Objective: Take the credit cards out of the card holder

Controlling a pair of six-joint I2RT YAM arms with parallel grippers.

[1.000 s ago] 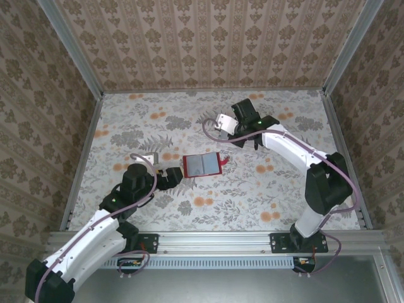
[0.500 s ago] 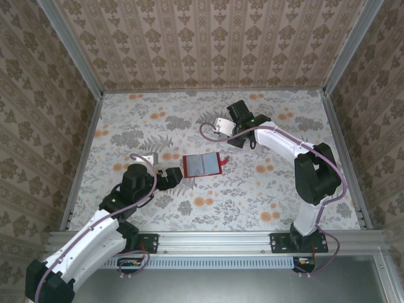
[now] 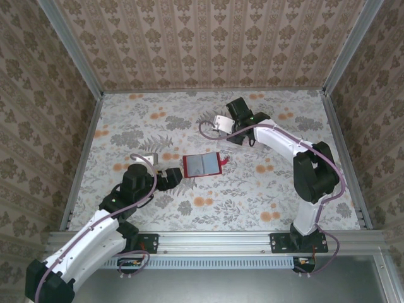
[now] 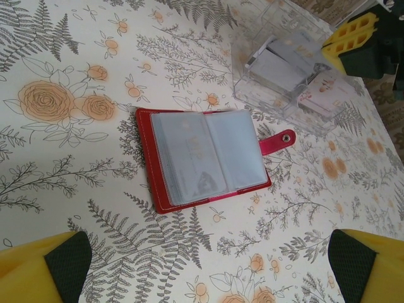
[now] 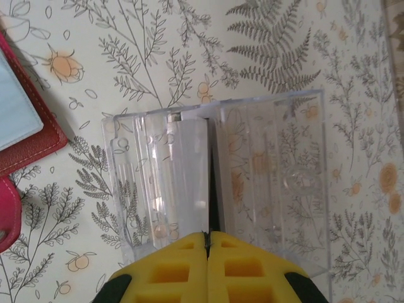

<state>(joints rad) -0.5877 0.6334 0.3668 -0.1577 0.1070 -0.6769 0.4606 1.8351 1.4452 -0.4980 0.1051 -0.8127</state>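
Note:
The open clear box below the edge-on card already holds the pale cards, so my right gripper will move down toward them next and release the card there.
The red card holder [image 3: 202, 165] lies open on the floral table, grey-blue pockets up [image 4: 205, 158], its closing tab [image 4: 278, 142] pointing right. Just left of it, my left gripper [image 3: 172, 177] stands open with nothing between its yellow fingers [image 4: 44, 271]. My right gripper [image 3: 238, 129] hangs over a clear plastic box [image 5: 214, 170]. It is shut [image 5: 208, 235] on a thin dark-edged credit card seen edge-on, reaching out over the box. Two more pale credit cards [image 4: 281, 63] [image 4: 325, 95] lie inside the box. A corner of the holder [image 5: 25, 136] shows at the left of the right wrist view.
The clear box [image 4: 284, 69] sits up and right of the holder, a short gap beyond the tab. Metal rails [image 3: 82, 158] and patterned walls close in the table on three sides. Open tablecloth lies in front of the holder [image 3: 214, 202].
The right arm has shifted a little to the left over the box and its elbow has swung inward. The left arm and the holder have not moved.

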